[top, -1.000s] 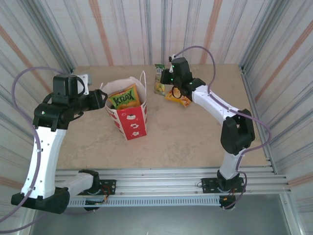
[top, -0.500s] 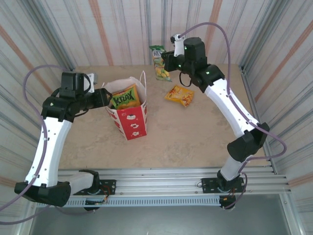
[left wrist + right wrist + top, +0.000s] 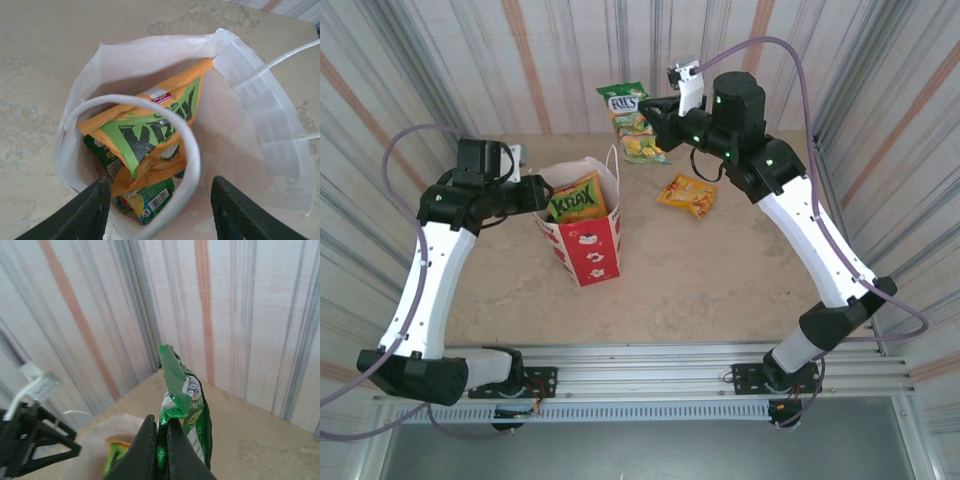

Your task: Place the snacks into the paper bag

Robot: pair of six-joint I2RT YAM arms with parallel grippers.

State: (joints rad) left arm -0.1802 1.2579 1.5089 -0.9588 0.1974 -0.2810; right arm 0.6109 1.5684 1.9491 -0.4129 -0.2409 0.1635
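Note:
The robot's right gripper needs to move back and over the bag's opening (image 3: 584, 184) next, then down to release the green packet (image 3: 630, 122).
The paper bag (image 3: 588, 248) stands upright left of centre, red below with a white rim (image 3: 250, 85). Inside it lie an orange and green snack packet (image 3: 150, 130) and a green one (image 3: 155, 197) beneath it. My left gripper (image 3: 534, 194) is open at the bag's left rim, and one white handle (image 3: 192, 165) loops between its fingers (image 3: 85, 212). My right gripper (image 3: 658, 122) is shut on a green snack packet (image 3: 630, 122), held in the air behind and to the right of the bag; the same packet (image 3: 189, 400) hangs edge-on from the jaws. A yellow-orange packet (image 3: 686, 195) lies on the table.
Striped corrugated walls (image 3: 570, 60) close in the table on three sides. The tan tabletop (image 3: 720, 280) is bare in front of the bag, and the yellow-orange packet lies to the right of the bag. The metal base rail (image 3: 650, 370) runs along the near edge.
My right gripper has lifted the green packet off the back of the table and carried it up and to the left. The left arm has shifted slightly at the bag's rim.

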